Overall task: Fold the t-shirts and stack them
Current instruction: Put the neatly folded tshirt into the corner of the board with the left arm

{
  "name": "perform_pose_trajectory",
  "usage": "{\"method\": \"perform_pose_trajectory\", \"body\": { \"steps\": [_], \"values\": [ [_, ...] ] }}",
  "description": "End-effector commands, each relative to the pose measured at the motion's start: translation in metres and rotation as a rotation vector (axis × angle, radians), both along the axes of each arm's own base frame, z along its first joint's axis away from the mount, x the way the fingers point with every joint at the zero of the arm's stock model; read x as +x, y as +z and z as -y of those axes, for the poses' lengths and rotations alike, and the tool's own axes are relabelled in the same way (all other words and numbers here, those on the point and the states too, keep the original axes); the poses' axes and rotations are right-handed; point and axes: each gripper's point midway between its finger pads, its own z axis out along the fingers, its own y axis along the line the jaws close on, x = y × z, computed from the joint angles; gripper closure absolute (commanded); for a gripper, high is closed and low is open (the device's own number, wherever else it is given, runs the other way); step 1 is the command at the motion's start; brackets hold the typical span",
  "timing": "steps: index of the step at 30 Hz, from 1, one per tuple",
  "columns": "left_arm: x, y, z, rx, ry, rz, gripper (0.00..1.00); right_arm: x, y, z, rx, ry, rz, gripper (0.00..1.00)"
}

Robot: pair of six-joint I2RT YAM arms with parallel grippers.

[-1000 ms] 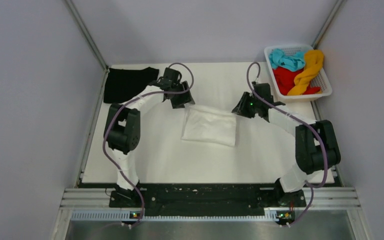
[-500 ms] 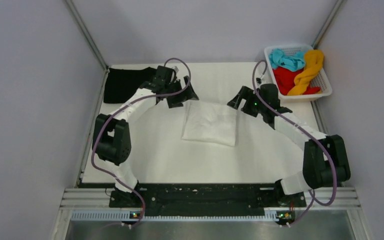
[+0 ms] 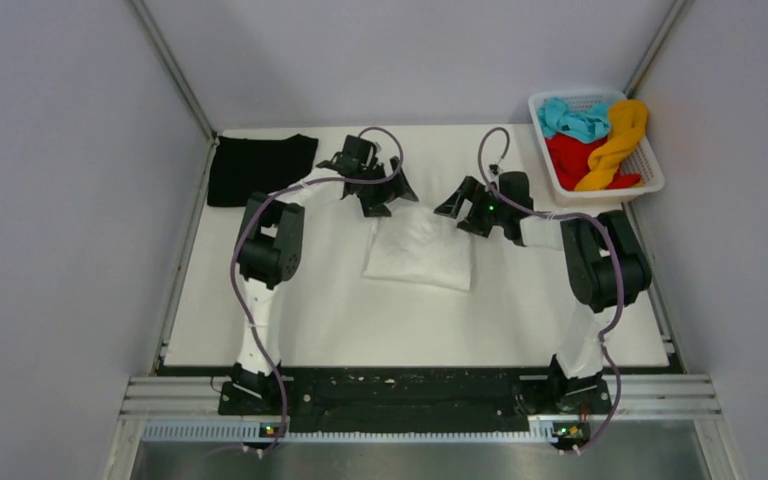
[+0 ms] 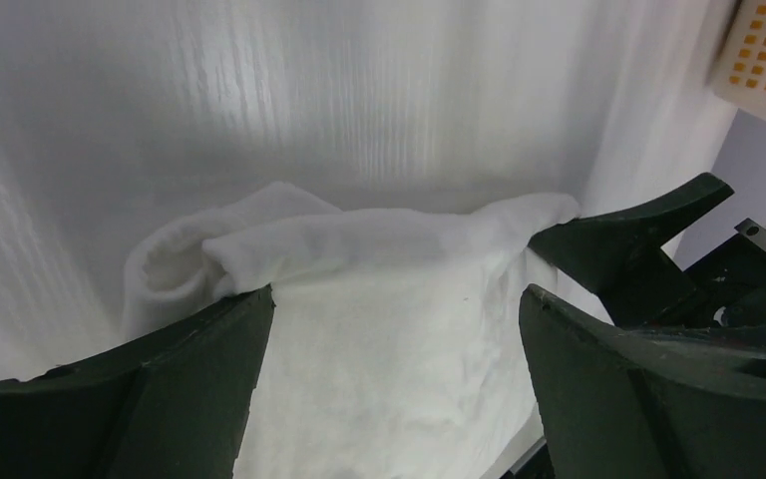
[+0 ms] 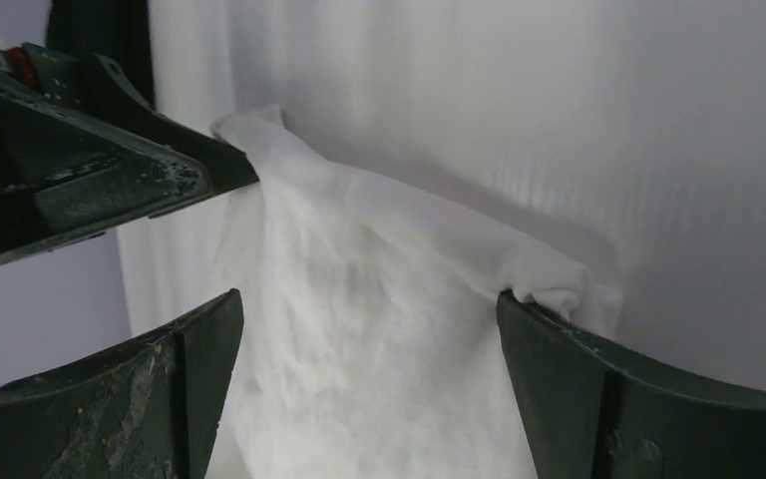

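Observation:
My left gripper should move back to pinch the edge of the white t-shirt that faces the black one, because that edge lies back from my gripper and the white t-shirt is folded.
A white t-shirt [image 3: 418,252] lies folded into a rough rectangle in the middle of the table. My left gripper [image 3: 388,196] hangs open over its far left corner, and my right gripper [image 3: 457,205] hangs open over its far right corner. In the left wrist view the white t-shirt [image 4: 389,329] spreads under the wide jaws of my left gripper [image 4: 396,299], with nothing pinched. The right wrist view shows the same: my right gripper [image 5: 369,309] stands apart above the white cloth [image 5: 359,329]. A black t-shirt [image 3: 258,168] lies folded flat at the far left.
A white lattice basket [image 3: 650,180] at the far right corner holds teal [image 3: 572,120], red [image 3: 572,158] and yellow-orange [image 3: 618,140] t-shirts in a heap. Grey walls close the table on three sides. The two grippers are close together, tips facing each other.
Both grippers have opened wide and let go of the white t-shirt. Both arms have swung inward along its far edge, towards each other. The shirt stays folded in place.

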Motion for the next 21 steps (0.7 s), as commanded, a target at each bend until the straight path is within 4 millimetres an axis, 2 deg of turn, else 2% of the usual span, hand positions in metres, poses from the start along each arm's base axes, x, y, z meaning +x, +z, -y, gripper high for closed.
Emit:
{"method": "perform_pose_trajectory", "body": {
  "steps": [1,3,5,7,9,10,13,15,17,20,21],
  "values": [
    [0.005,-0.024,-0.01,0.071,0.026,-0.044,0.01,0.019,-0.021,-0.008,0.012,-0.002,-0.011,0.01],
    [0.001,-0.029,-0.012,0.079,0.022,-0.062,0.01,0.017,-0.029,-0.008,0.016,0.001,-0.034,0.01],
    [0.0,-0.019,-0.013,0.08,0.018,-0.047,0.01,0.016,-0.022,-0.008,0.012,0.009,-0.025,0.01],
    [0.001,0.004,-0.015,0.083,0.017,-0.001,0.01,0.017,0.002,-0.006,-0.003,0.011,0.028,0.01],
    [0.0,0.04,-0.019,0.082,0.021,0.075,0.01,0.016,0.033,0.001,-0.034,-0.003,0.094,0.01],
    [-0.001,0.057,-0.023,0.084,0.027,0.112,0.01,0.014,0.046,0.006,-0.058,-0.014,0.125,0.01],
    [-0.012,0.088,-0.042,0.129,0.054,0.211,0.01,-0.001,0.083,0.029,-0.143,-0.078,0.215,0.01],
    [-0.019,0.088,-0.061,0.199,0.098,0.238,0.01,-0.017,0.093,0.048,-0.196,-0.143,0.24,0.01],
    [-0.026,0.075,-0.078,0.269,0.119,0.231,0.01,-0.037,0.097,0.064,-0.23,-0.19,0.253,0.01],
    [-0.041,0.048,-0.089,0.333,0.091,0.154,0.01,-0.07,0.095,0.085,-0.266,-0.252,0.247,0.01],
    [-0.047,0.04,-0.089,0.342,0.072,0.116,0.01,-0.08,0.102,0.092,-0.272,-0.277,0.269,0.01]
  ]
}}
